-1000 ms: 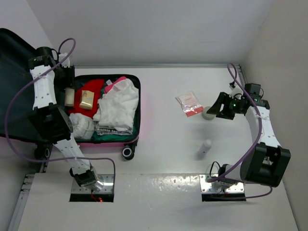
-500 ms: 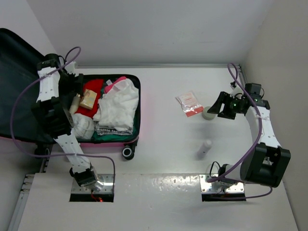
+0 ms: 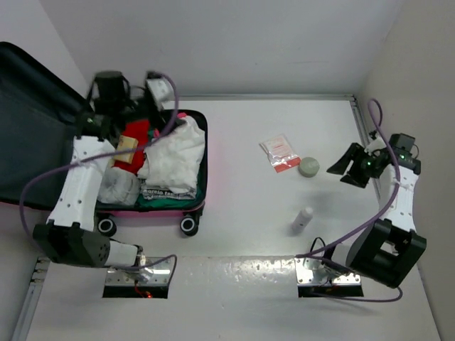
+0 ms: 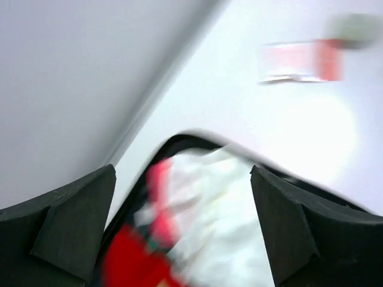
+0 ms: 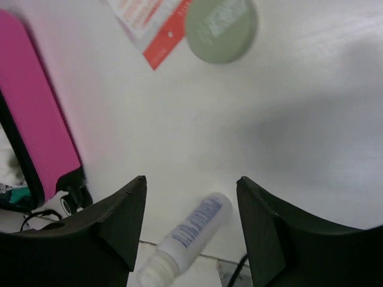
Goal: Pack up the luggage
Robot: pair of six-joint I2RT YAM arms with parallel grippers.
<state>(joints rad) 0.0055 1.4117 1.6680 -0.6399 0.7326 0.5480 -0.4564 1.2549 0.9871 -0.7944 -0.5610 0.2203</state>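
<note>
My left gripper swings to the right in the top view and lowers to the white bottle's body next, since the bottle is still outside the luggage.
The pink luggage lies open at the table's left, its dark lid raised to the left. It holds white clothes, a red garment, a tan box and a white bundle. My left gripper hovers above the luggage's back edge, open and empty; the blurred left wrist view shows its gripper over the white clothes. My right gripper is open and empty, right of a green round tin. The right gripper is behind and to the right of a white bottle.
A red and white packet lies left of the tin. The white bottle lies nearer the front. The right wrist view also shows the tin, the packet and the luggage's pink shell. Walls close the back and right.
My left gripper rose out of the luggage's left side and swung right to above its back edge. My right gripper drew back to the right, away from the green tin.
</note>
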